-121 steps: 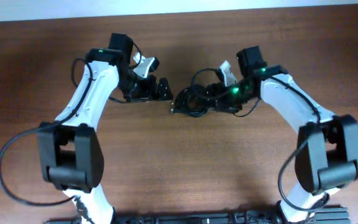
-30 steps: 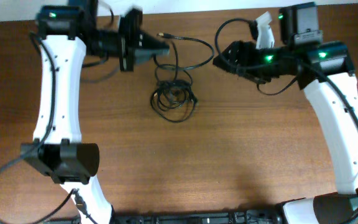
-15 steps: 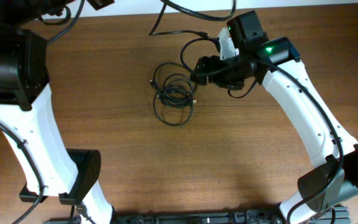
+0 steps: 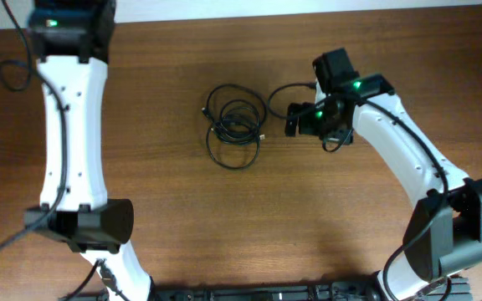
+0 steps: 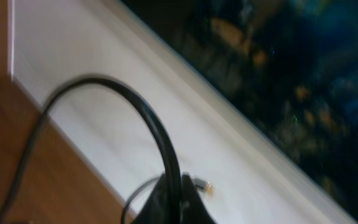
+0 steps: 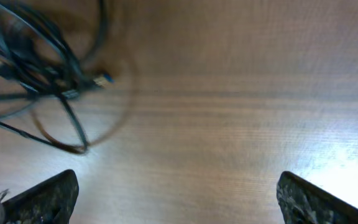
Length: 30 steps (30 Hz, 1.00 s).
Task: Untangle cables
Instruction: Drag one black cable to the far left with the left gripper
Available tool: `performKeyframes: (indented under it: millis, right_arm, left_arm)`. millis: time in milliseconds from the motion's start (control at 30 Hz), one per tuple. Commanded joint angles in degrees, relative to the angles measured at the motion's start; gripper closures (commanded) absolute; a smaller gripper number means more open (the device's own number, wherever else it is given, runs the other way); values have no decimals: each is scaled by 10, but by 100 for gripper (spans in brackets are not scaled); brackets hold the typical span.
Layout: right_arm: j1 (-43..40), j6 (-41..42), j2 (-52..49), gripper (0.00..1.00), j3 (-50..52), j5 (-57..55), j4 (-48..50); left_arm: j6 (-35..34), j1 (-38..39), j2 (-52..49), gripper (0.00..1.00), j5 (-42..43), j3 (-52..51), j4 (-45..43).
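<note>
I will next move my left gripper down and to the left in the overhead view, to the bare far corner of the table, to lay the free cable down away from the coil.
A loose coil of thin black cables (image 4: 234,125) lies on the brown table (image 4: 224,217), left of centre. The same cables (image 6: 36,68) fill the upper left of the right wrist view, with a small plug end showing. My right gripper (image 4: 291,119) sits just right of the coil. In its own view it (image 6: 179,199) stands wide open over bare wood, nothing between the fingers (image 6: 48,196). My left gripper (image 5: 174,190) is shut on a single black cable (image 5: 135,106) that arcs up and left; a small plug (image 5: 201,185) shows beside the fingertips. The overhead view does not show the left gripper.
The left arm (image 4: 69,125) reaches along the table's left side and out past the far edge. A white wall strip (image 4: 224,15) borders that far edge. The right arm (image 4: 408,167) crosses the right half of the table.
The right gripper has opened wider and moved a little sideways, right of the coil. The left arm has swung, and the cable it held near the far edge has left the overhead view.
</note>
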<state>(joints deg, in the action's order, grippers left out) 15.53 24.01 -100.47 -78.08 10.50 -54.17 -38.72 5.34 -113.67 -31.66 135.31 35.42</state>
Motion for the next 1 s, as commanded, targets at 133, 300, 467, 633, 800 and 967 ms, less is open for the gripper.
performKeyframes:
  millis: [133,300,467,633,800,967]
  right_arm:
    - [2,4,-2,0,40,11,47]
    - [2,4,-2,0,40,11,56]
    - [2,4,-2,0,40,11,56]
    - [2,4,-2,0,40,11,54]
    - [2,4,-2,0,40,11,52]
    - [2,4,-2,0,46,11,45]
  left_arm:
    - [386,-128,-12,100,-97,-252,-322]
    - [495,-184,-143,81,-64,-254,-293]
    - [507,-181,-164,70,-74,-254,-269]
    - [427,-202,-169,46,-33,-254,-88]
    - [311,-202,-146,33,-53,-240,19]
    - [150,-238,-184,46,177,-248,35]
